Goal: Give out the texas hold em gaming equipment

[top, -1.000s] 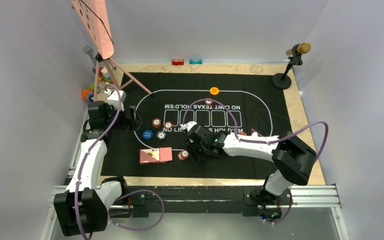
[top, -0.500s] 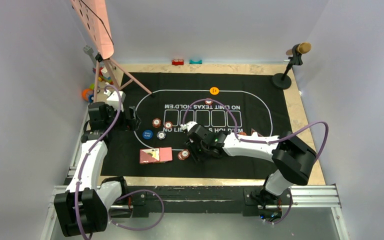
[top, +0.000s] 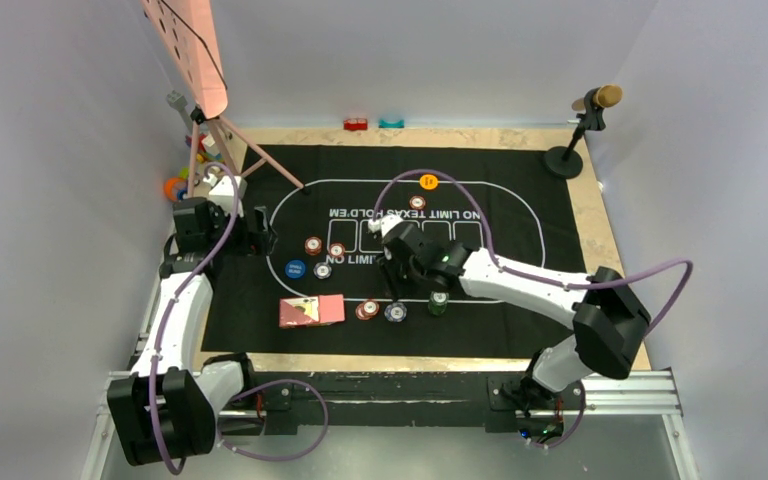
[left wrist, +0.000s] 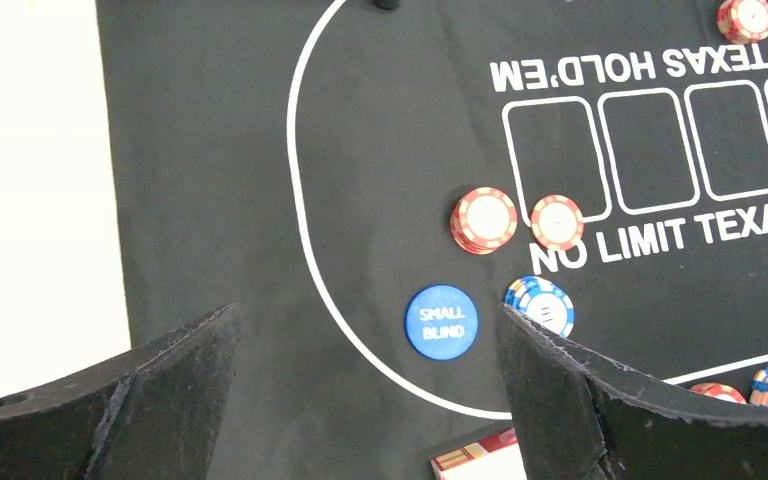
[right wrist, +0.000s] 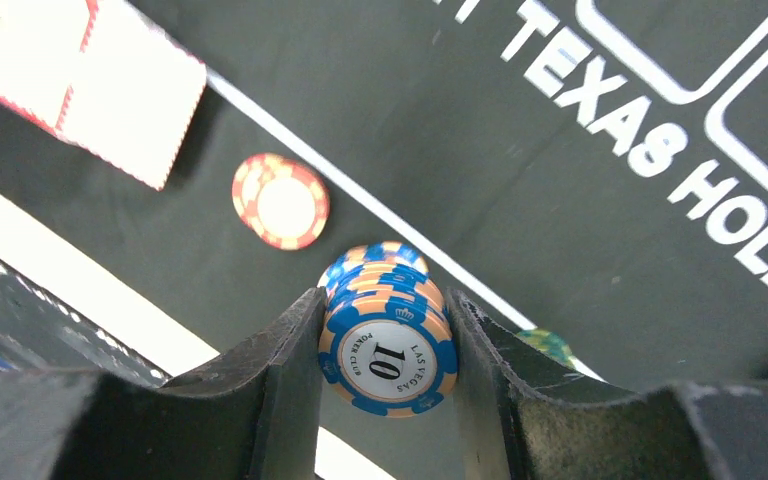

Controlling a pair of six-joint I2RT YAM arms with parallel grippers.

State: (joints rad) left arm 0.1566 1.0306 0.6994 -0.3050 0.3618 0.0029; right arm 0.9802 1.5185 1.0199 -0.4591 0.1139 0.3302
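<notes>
This stack will go outward and then down in my right gripper, which will let go of it there. Bare mat lies outward beside the far red chip, and that chip lacks blue chips.
My right gripper [right wrist: 385,335] is shut on a short stack of blue chips [right wrist: 388,365] marked 10, lifted off the black mat [top: 520,215]. In the top view this gripper [top: 397,282] hangs just behind a red chip stack [top: 367,309], a blue chip [top: 395,312] and a green chip [top: 438,303]. The pinkish-red-backed cards [top: 311,311] lie to their left. My left gripper [left wrist: 367,325] is open and empty, above the mat near the blue SMALL BLIND button [left wrist: 441,321], a blue chip stack [left wrist: 540,305] and two red stacks [left wrist: 484,219]. An orange button [top: 429,181] sits at the far side.
A pink panel on a tripod [top: 222,135] stands at the back left, with coloured toys [top: 175,187] beside it. A microphone stand [top: 566,158] is at the back right. Two small blocks [top: 356,124] lie behind the mat. The wooden near edge [top: 410,362] borders the mat.
My right gripper has closed on the blue chips and risen back from the near edge toward the mat's middle, uncovering a blue and a green chip. The left arm barely moved.
</notes>
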